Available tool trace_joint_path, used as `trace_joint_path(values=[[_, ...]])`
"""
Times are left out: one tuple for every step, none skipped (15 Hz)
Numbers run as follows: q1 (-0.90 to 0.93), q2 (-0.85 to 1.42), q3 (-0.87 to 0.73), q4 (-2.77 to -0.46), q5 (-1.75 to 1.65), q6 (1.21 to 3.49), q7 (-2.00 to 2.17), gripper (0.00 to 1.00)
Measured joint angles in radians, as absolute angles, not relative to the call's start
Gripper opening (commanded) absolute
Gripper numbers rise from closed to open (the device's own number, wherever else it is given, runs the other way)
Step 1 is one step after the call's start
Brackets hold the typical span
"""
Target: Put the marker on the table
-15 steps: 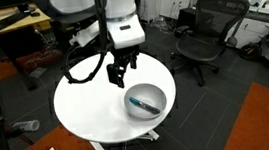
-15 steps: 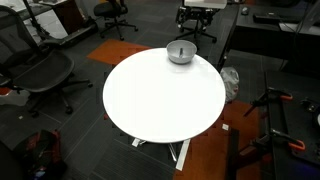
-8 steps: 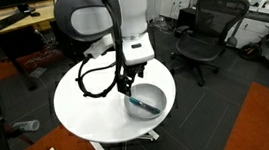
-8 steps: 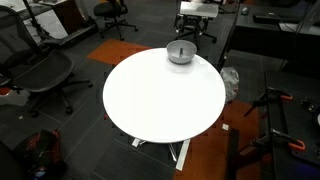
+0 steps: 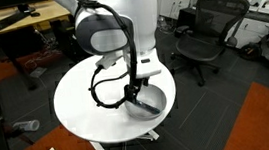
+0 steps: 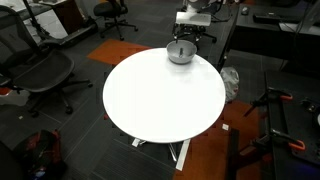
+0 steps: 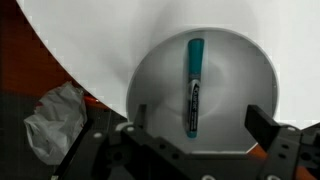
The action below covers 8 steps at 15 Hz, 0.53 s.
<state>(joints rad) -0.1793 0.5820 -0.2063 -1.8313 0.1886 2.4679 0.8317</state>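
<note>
I need to lower my gripper into the grey bowl (image 7: pixel 235 60) and close on the marker's dark body (image 7: pixel 193 103), because my open fingers are on either side of the marker.
The marker (image 7: pixel 192 86), dark with a teal-blue cap, lies inside the grey bowl (image 7: pixel 235 60) in the wrist view. The bowl stands on the round white table (image 5: pixel 82 101) near its edge; it also shows in an exterior view (image 6: pixel 180 53). My gripper (image 7: pixel 200 122) is open, its fingers either side of the marker and just above the bowl. In an exterior view the gripper (image 5: pixel 134 91) hangs over the bowl (image 5: pixel 153 102), partly hiding the marker there. In the exterior view from the far side the gripper (image 6: pixel 184 36) is just above the bowl.
Black office chairs (image 5: pixel 202 33) stand behind the table, another (image 6: pixel 40 70) at its side. A wooden desk (image 5: pixel 8 23) is at the back. A crumpled bag (image 7: pixel 55 118) lies on the floor beside the table. An orange rug (image 5: pixel 265 122) covers part of the floor.
The arm has moved a little sideways and dropped down over the grey bowl. The gripper has come into sight above the bowl in the far exterior view.
</note>
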Motion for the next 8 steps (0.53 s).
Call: trace_joint_path(values=[[-0.181, 0.598, -0.206, -1.818, 0.189, 2.467, 0.832, 1.00], [-0.183, 0.613, -0.206, -1.805, 0.190, 2.467, 0.831, 1.00], [-0.185, 0.629, -0.206, -1.791, 0.190, 2.465, 0.831, 1.00], [-0.187, 0.644, -0.206, -1.778, 0.190, 2.464, 0.831, 1.00], [-0.189, 0.659, -0.206, -1.765, 0.190, 2.461, 0.831, 1.00], [-0.191, 0.673, -0.206, -1.752, 0.190, 2.458, 0.831, 1.00], [-0.192, 0.686, -0.206, -1.740, 0.190, 2.453, 0.831, 1.00], [-0.194, 0.700, -0.206, -1.729, 0.190, 2.449, 0.831, 1.00]])
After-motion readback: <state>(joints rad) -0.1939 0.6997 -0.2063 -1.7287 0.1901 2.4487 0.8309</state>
